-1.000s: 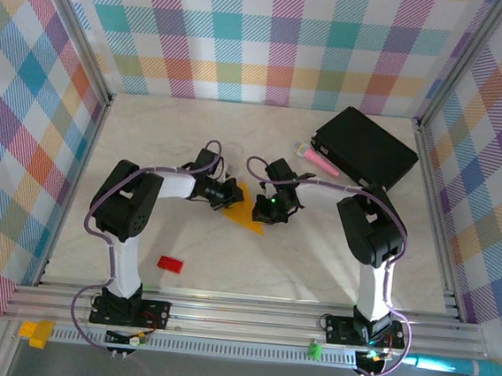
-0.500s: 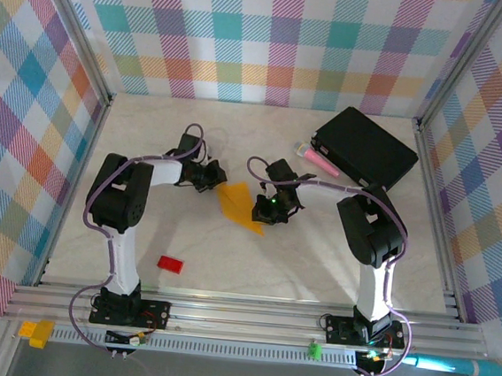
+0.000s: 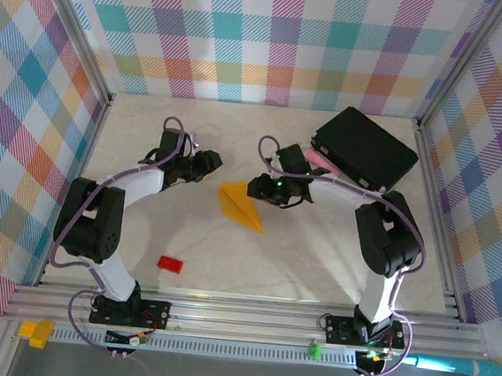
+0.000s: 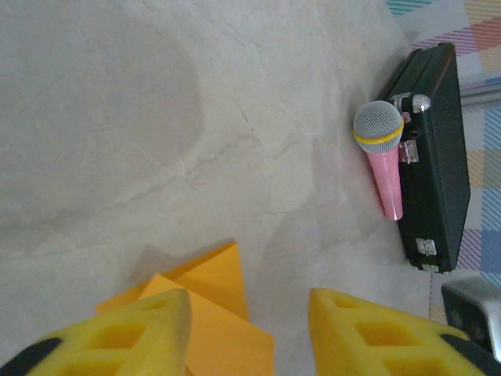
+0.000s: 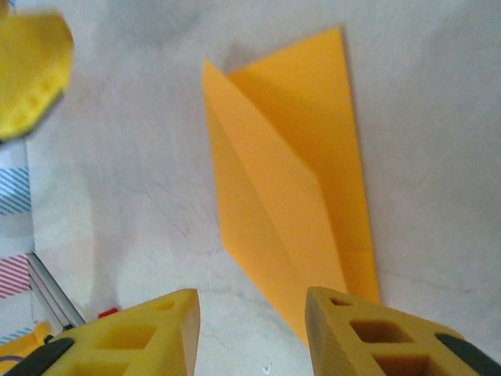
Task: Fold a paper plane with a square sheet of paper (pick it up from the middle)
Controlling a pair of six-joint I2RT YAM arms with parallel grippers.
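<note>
My right gripper needs to lower and move in over the near edge of the raised flap [image 5: 329, 276], as that flap stands beside one open finger, outside the gap.
The square sheet of paper is a loosely folded orange-yellow sheet on the table between the two arms, with a flap standing up. My left gripper [image 3: 213, 161] hovers just up and left of it, open, with nothing between its yellow fingers. In the left wrist view the sheet's wide end [image 4: 211, 313] lies below the left finger [image 4: 125, 337]. My right gripper [image 3: 254, 188] is just right of the sheet, open and holding nothing. The right wrist view shows the sheet [image 5: 290, 196] ahead of that gripper [image 5: 250, 329], with its centre crease plain.
A pink microphone [image 3: 321, 163] lies against a black box [image 3: 366, 148] at the back right, close behind the right arm. A small red block [image 3: 170, 264] sits near the front left. Metal rails and checkered walls enclose the table.
Both grippers have opened and let go of the paper. The left has drawn back to the upper left, the right up and towards the back. The sheet now lies free on the table.
</note>
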